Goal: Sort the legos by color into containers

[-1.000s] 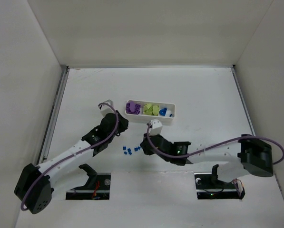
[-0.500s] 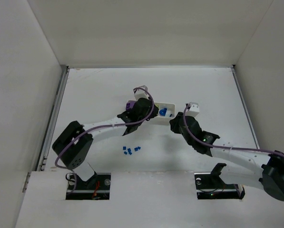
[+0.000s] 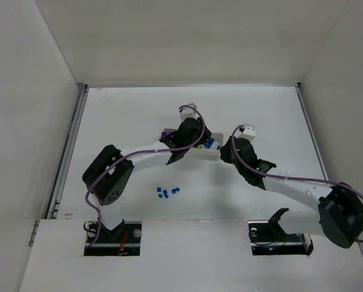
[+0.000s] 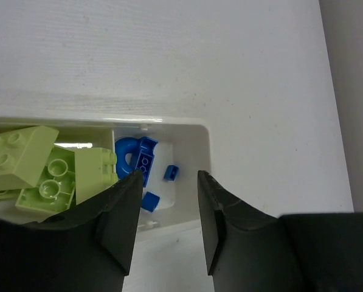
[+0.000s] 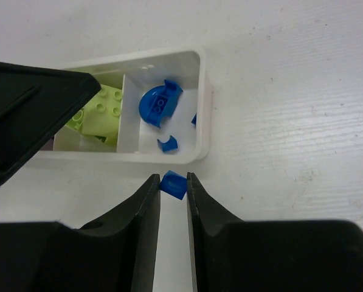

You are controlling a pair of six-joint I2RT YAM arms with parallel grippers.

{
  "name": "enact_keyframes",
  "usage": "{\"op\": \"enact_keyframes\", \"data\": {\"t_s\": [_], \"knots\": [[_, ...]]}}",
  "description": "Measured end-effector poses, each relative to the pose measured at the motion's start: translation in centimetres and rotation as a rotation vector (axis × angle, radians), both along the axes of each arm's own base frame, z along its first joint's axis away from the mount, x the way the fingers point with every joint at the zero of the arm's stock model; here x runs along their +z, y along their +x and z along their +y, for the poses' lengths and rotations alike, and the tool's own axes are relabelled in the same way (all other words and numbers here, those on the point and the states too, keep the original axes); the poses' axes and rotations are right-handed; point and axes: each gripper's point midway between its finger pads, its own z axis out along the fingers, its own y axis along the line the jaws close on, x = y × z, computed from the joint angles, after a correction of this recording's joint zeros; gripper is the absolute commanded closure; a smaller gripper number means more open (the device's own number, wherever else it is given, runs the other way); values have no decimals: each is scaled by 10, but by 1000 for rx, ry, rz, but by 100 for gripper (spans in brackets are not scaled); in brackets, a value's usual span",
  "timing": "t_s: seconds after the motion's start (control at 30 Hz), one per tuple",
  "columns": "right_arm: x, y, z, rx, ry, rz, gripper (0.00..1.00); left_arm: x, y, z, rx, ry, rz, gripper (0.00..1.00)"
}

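Observation:
The tiny blue piece is still short of the tray's near side. My right gripper should move outward across that side next and open over the blue section [image 3: 214, 143] [image 5: 172, 120].
The white tray [image 5: 202, 103] holds yellow-green bricks [image 5: 102, 112] in its middle compartment and blue pieces [image 5: 159, 104] in its right one. My right gripper [image 5: 172, 182] is shut on a tiny blue piece [image 5: 172, 184], just outside the tray's near wall by the blue compartment. My left gripper [image 4: 168, 176] is open and empty, hovering over the blue compartment [image 4: 138, 159] beside the yellow-green bricks [image 4: 41, 173]. In the top view the left gripper [image 3: 200, 141] covers most of the tray [image 3: 213, 153]; a purple brick [image 3: 167, 135] shows at its left end, and the right gripper [image 3: 224, 152] is at its right end.
Several tiny blue pieces [image 3: 167, 193] lie loose on the table in front of the tray, between the two arms. The left finger [image 5: 29, 109] shows as a black shape over the tray's left part in the right wrist view. White walls enclose the table.
The left arm swung from left of the tray to over it. The right arm moved from the loose blue pieces to the tray's right end, carrying a blue piece.

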Motion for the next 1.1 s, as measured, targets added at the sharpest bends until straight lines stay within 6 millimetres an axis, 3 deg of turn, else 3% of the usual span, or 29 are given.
{"op": "enact_keyframes", "data": {"t_s": [0.17, 0.33, 0.53, 0.73, 0.87, 0.97, 1.1], "knots": [[-2, 21, 15, 22, 0, 9, 75, 17, -3, 28, 30, -7, -30, 70], [-2, 45, 31, 33, -11, 3, 71, 30, -37, 80, 77, 11, -84, 72], [-9, 57, 28, 23, -37, 14, 51, -9, -92, 151, 149, 148, -47, 73], [0, 58, 28, 24, -34, -7, 51, -27, -133, 186, 177, 273, -3, 74], [16, 40, 44, 72, -4, -45, 60, -45, -154, 200, 191, 344, 70, 75], [23, 10, 70, 163, 25, -60, 70, -62, -168, 205, 187, 403, 128, 75], [20, -33, 109, 304, 41, -47, 72, -82, -182, 205, 168, 466, 183, 75]]}}
